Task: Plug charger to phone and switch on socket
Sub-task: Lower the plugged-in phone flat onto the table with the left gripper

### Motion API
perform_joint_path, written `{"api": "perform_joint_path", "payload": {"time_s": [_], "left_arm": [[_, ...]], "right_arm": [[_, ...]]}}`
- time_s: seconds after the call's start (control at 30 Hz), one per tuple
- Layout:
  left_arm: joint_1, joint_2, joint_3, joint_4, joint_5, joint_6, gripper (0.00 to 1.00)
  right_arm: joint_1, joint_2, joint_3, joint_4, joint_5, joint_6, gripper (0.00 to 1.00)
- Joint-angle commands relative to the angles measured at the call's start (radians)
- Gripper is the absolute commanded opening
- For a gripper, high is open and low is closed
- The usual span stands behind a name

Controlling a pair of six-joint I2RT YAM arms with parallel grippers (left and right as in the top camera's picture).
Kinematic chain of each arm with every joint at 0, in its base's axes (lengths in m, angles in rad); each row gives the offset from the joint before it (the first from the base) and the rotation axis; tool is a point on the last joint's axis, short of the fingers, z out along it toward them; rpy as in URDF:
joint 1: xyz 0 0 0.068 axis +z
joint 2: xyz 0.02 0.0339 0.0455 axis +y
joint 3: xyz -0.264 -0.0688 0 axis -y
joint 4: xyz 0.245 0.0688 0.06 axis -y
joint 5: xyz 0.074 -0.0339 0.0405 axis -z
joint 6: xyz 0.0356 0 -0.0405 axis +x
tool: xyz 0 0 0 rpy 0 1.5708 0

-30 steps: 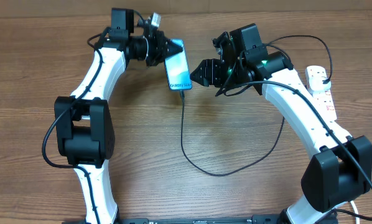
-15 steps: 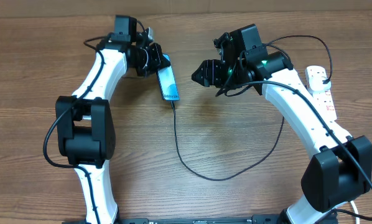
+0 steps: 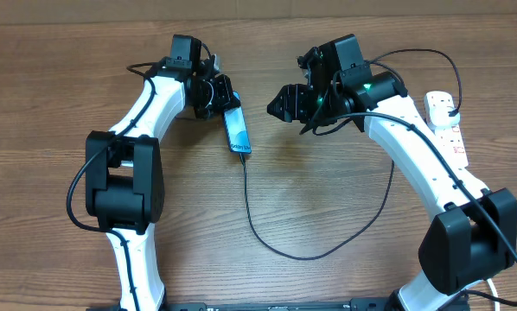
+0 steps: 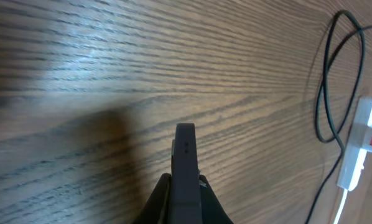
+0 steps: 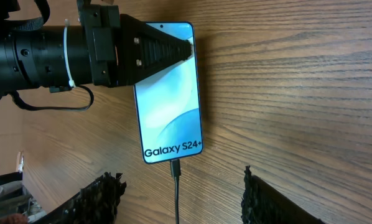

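Observation:
My left gripper will next lower the phone [image 3: 236,130] until it meets the shadowed tabletop below and release it there, as the charger's connector is already plugged into the phone's bottom.
The phone [image 3: 236,130] with its light blue "Galaxy S24+" screen [image 5: 169,112] is tilted on edge, held by my left gripper [image 3: 223,102], which is shut on its upper end; the left wrist view shows its thin dark edge [image 4: 185,168] between the jaws. The charger's connector [image 5: 175,167] is plugged into the phone's bottom, and the black cable [image 3: 267,242] loops across the table toward the right. My right gripper [image 3: 276,104] is open and empty, just right of the phone. The white socket [image 3: 447,121] lies at the far right, and it also shows in the left wrist view [image 4: 360,143].
The charger cable arcs behind my right arm [image 3: 418,164] to the socket's far end [image 3: 453,108]. Both arm bases [image 3: 124,190] stand at the front. The table's back edge [image 3: 258,10] runs along the top.
My left gripper has carried the phone left, then down and slightly right, turning it more on edge. The cable loop followed. My right gripper drew back slightly and stays open.

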Motion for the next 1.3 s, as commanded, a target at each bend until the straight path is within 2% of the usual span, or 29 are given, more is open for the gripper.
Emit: {"api": "perform_joint_path", "payload": {"time_s": [0.0,0.4,0.73,1.0,1.27], "left_arm": [[0.000,-0.006,0.000,0.021,-0.021,0.018,0.04],[0.000,-0.006,-0.001,0.061,-0.077,0.017,0.04],[0.000,0.072,-0.002,0.064,-0.058,-0.072,0.04],[0.000,0.090,-0.002,0.084,-0.042,-0.088,0.04],[0.000,0.090,-0.002,0.080,-0.047,-0.086,0.26]], "right_arm": [[0.000,-0.030,0.027,0.003,0.006,-0.007,0.64],[0.000,-0.030,0.027,0.004,0.007,-0.007,0.65],[0.000,-0.030,0.027,-0.004,0.007,-0.007,0.65],[0.000,-0.030,0.026,-0.011,0.033,-0.007,0.65],[0.000,-0.030,0.026,-0.010,0.033,-0.007,0.66]]}}
